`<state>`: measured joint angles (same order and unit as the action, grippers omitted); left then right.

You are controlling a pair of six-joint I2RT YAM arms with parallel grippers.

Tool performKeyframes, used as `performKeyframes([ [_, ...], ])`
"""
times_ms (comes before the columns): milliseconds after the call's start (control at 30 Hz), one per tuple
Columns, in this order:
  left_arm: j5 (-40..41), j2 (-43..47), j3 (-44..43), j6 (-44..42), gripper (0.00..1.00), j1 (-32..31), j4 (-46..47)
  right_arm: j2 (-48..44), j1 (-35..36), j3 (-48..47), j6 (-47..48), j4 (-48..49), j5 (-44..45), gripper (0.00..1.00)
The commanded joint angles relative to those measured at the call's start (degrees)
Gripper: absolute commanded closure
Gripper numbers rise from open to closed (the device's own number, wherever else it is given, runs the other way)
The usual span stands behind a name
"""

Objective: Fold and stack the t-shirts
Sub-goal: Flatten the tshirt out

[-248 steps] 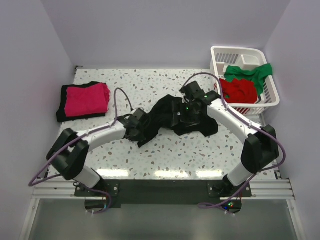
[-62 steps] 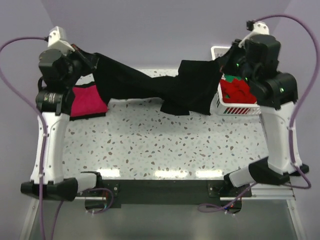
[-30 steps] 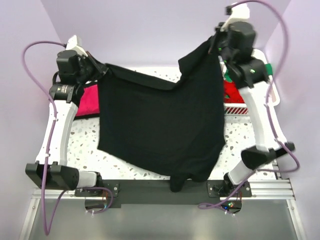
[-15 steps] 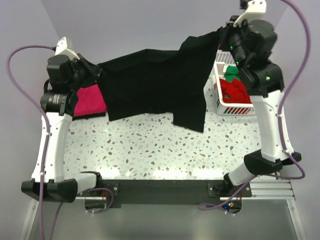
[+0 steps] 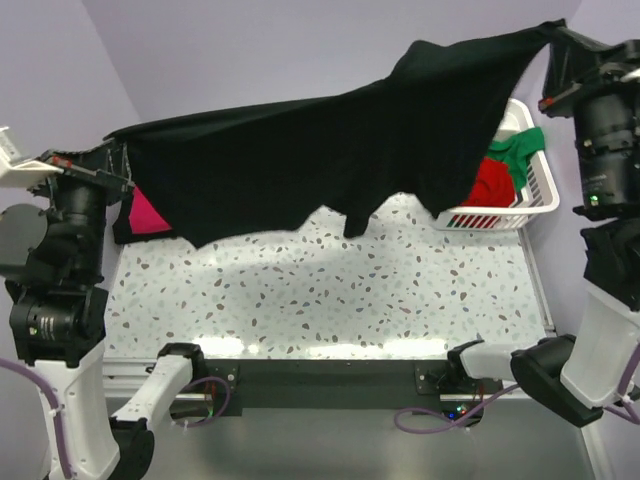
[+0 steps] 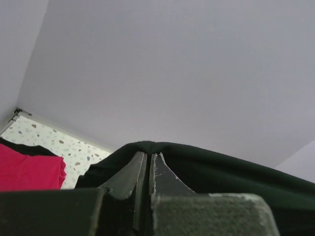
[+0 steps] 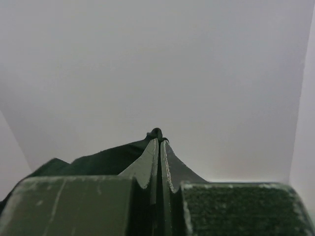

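The hanging shirt goes down and outward with my left gripper to the table beside the folded magenta-pink t-shirt point(image 5: 146, 212) next, since open tabletop there lets it lie spread.
A black t-shirt point(image 5: 330, 150) hangs stretched in the air between both arms, high over the table. My left gripper point(image 5: 117, 157) is shut on its left edge; in the left wrist view the fingertips point(image 6: 148, 154) pinch black cloth point(image 6: 206, 167). My right gripper point(image 5: 558, 40) is shut on the shirt's right corner, held higher; a small nub of cloth point(image 7: 156, 132) pokes out past the closed tips point(image 7: 158, 140). A folded magenta-pink t-shirt point(image 5: 146, 212) lies at the back left on black cloth point(image 6: 19, 149), mostly hidden by the hanging shirt. A red t-shirt point(image 5: 490, 182) and a green t-shirt point(image 5: 520, 145) lie in the basket.
The white slatted basket point(image 5: 535, 195) stands at the back right corner. The speckled tabletop point(image 5: 330, 290) lies below the hanging shirt. Lilac walls close in at the back and both sides. The arm bases sit on the black rail point(image 5: 320, 380) at the near edge.
Both arms have swung outward and up towards the camera. The black shirt is pulled wider and higher, its right corner raised above the basket.
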<state>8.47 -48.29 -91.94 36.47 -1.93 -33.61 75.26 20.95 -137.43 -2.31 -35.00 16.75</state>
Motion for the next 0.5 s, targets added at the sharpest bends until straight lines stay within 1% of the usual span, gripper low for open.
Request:
performKeyframes([
  [0,7.96,0.48,-3.24,0.18,1.0,0.35,-2.52,-0.73,-0.21,-2.58,1.95,4.77,1.79,1.0],
  [133,8.76,-0.57,-5.96,1.15,1.0,0.35,-4.53,0.92,-0.29,-2.41,4.41,7.14,5.03,1.0],
  [233,6.39,-3.03,-4.22,2.38,1.0,0.35,-5.15,4.26,-0.29,-2.32,3.89,7.14,5.83,1.0],
  [267,5.51,-5.38,-3.6,2.9,1.0,0.35,-5.76,5.49,-0.3,-1.36,3.71,7.32,5.66,1.0],
  [333,0.95,-8.38,-1.33,3.17,1.0,0.35,-5.07,7.52,-0.29,0.04,3.54,8.28,5.75,1.0],
  [400,-3.78,-13.48,1.22,3.0,1.0,0.35,-3.76,11.91,-0.3,2.59,3.8,9.51,5.75,1.0],
  [433,-5.03,-15.41,2.28,2.56,1.0,0.35,-1.83,13.92,-0.3,3.38,4.5,10.04,5.83,1.0],
  [467,-5.82,-19.17,3.42,2.21,1.0,0.35,-0.86,17.51,-0.9,5.22,4.94,10.74,5.92,1.0],
])
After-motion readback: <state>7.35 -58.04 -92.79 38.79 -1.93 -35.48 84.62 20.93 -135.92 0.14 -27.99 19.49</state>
